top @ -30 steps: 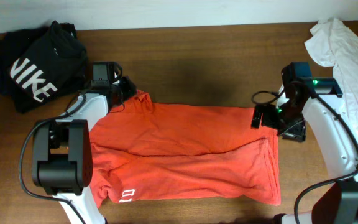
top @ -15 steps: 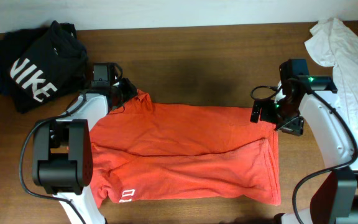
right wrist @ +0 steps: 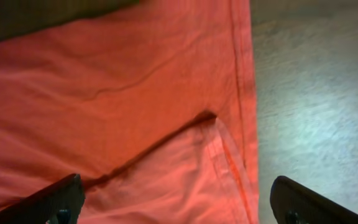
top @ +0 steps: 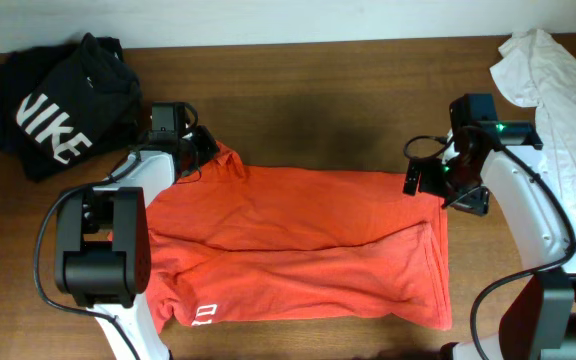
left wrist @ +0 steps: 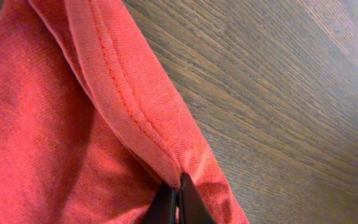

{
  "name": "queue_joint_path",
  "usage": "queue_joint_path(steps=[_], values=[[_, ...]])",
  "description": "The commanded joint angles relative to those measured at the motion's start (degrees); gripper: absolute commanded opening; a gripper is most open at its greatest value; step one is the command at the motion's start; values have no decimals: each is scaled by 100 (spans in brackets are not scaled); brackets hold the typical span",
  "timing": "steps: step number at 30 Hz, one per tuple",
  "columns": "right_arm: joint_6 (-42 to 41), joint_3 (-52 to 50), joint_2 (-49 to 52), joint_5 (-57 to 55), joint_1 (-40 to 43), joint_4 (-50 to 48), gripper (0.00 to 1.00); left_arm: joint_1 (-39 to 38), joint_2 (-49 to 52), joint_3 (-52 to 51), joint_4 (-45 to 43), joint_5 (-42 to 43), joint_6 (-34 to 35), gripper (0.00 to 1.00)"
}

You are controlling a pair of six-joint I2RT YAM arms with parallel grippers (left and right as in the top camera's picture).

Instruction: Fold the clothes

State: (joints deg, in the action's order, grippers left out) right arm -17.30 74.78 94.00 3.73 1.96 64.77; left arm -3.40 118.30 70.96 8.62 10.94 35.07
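Note:
Next, my left gripper needs to carry the hem back over the near layer beside the white lettering and release it, since the shirt's far half still lies spread.
The red-orange T-shirt (top: pixel 298 245) lies spread across the middle of the wooden table, folded over lengthwise, with white lettering (top: pixel 203 315) at its front left. My left gripper (top: pixel 211 153) is at the shirt's back left corner, and in the left wrist view it (left wrist: pixel 178 199) is shut on the shirt's hem (left wrist: pixel 123 106). My right gripper (top: pixel 430 185) hovers over the shirt's back right corner. In the right wrist view it (right wrist: pixel 176 199) is wide open above the shirt (right wrist: pixel 135 106), with nothing between the fingers.
A black garment with white NIKE lettering (top: pixel 58 105) lies bunched at the back left. A white garment (top: pixel 563 95) lies along the right edge. Bare wooden table (top: pixel 318 100) shows behind the shirt.
My right gripper moved slightly back and left over the shirt's corner in the first half second, then held still. The left gripper and the shirt hardly moved.

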Motion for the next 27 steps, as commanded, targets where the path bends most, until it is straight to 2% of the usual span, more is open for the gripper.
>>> queue_joint_path(steps=[1,5,8,13,21,23,24,26,27], values=[[35,76,15,-306,79,-273,99,24,-332,127,155,42,-389,0],[361,76,55,-361,81,-1143,99,20,-1091,127,782,42,-422,0],[363,79,293,-756,83,-1587,99,20,-1515,127,1386,39,-1014,0],[509,79,992,-844,245,-1838,98,20,-1600,127,1956,37,-1209,0],[706,79,2059,-680,262,-2109,97,120,-1602,127,2321,-243,-1528,0],[748,79,2138,-678,262,-2177,91,221,-1602,127,2409,-240,-1530,0],[750,79,2146,-680,262,-2214,84,256,-1602,127,2450,-238,-1545,0],[748,79,2146,-680,262,-2269,62,289,-1613,127,2544,-243,-1550,0],[745,79,2146,-680,262,-2286,59,313,-1633,127,2579,-240,-1550,0]])
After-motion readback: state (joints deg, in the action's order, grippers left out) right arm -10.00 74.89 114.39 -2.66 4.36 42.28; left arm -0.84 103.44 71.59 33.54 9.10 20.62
